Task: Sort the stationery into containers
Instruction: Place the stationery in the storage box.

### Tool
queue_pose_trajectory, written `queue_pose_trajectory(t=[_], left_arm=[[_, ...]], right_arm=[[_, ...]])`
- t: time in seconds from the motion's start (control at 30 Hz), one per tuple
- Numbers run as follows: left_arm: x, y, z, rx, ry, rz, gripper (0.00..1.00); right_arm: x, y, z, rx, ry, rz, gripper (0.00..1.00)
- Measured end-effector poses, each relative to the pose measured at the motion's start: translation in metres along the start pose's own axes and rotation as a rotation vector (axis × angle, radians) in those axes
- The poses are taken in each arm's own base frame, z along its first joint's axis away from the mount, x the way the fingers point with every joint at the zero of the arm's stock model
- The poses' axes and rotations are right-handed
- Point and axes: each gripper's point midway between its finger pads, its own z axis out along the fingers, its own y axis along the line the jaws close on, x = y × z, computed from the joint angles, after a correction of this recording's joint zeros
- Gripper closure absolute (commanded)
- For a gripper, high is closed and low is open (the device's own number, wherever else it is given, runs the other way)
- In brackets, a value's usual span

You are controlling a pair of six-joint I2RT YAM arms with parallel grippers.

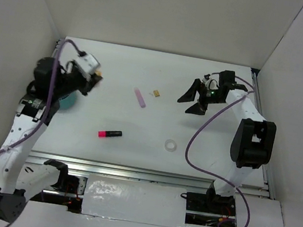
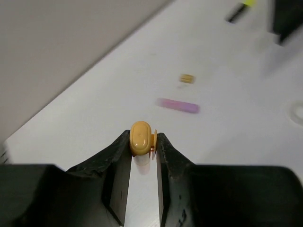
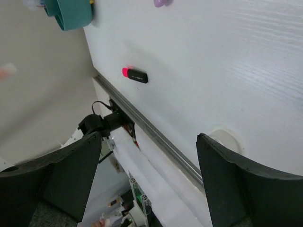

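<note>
The robot's left gripper should go over the teal cup, move down and let go of the marker inside, since the cup is below the gripper and to its left in the top view.
My left gripper is shut on an orange marker, whose capped end shows between the fingertips. It hangs well above and beside the teal cup, which my left arm partly hides. On the table lie a pink marker, a tan eraser, a pink-and-black marker and a clear tape ring. My right gripper stands wide open at the back right with nothing between its fingers. A black-yellow marker lies by it in the left wrist view.
White walls enclose the table on the left, back and right. A metal rail runs along the near edge. A purple cable loops from the right arm over the table.
</note>
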Motion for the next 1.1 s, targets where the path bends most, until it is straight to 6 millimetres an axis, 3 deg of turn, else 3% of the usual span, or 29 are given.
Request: queue_pose_trajectory(t=[0.1, 0.2, 0.3, 0.4, 0.53, 0.63, 0.93, 1.1], left_arm=[[0.006, 0.089, -0.040, -0.294, -0.042, -0.149, 1.00], [0.025, 0.152, -0.081, -0.505, -0.063, -0.272, 1.00], [0.047, 0.196, -0.110, -0.604, -0.084, -0.381, 1.00], [0.077, 0.227, -0.129, -0.627, -0.104, -0.481, 1.00], [0.121, 0.253, -0.152, -0.653, -0.098, -0.583, 1.00], [0.141, 0.263, -0.164, -0.670, -0.095, -0.611, 1.00], [0.149, 0.270, -0.175, -0.676, -0.077, -0.534, 1.00], [0.170, 0.271, -0.176, -0.684, -0.040, -0.539, 1.00]], right_arm=[[-0.003, -0.003, -0.005, -0.004, -0.011, 0.004, 0.13], [0.003, 0.002, 0.001, -0.008, 0.011, -0.017, 0.14], [0.011, 0.011, 0.010, -0.011, 0.042, -0.053, 0.13], [0.018, 0.018, 0.017, -0.013, 0.064, -0.075, 0.13], [0.020, 0.022, 0.020, -0.014, 0.073, -0.086, 0.13], [0.017, 0.025, 0.019, -0.016, 0.067, -0.095, 0.14], [0.006, 0.025, 0.025, -0.031, 0.087, -0.091, 0.15], [0.004, 0.021, 0.031, -0.037, 0.116, -0.067, 0.16]])
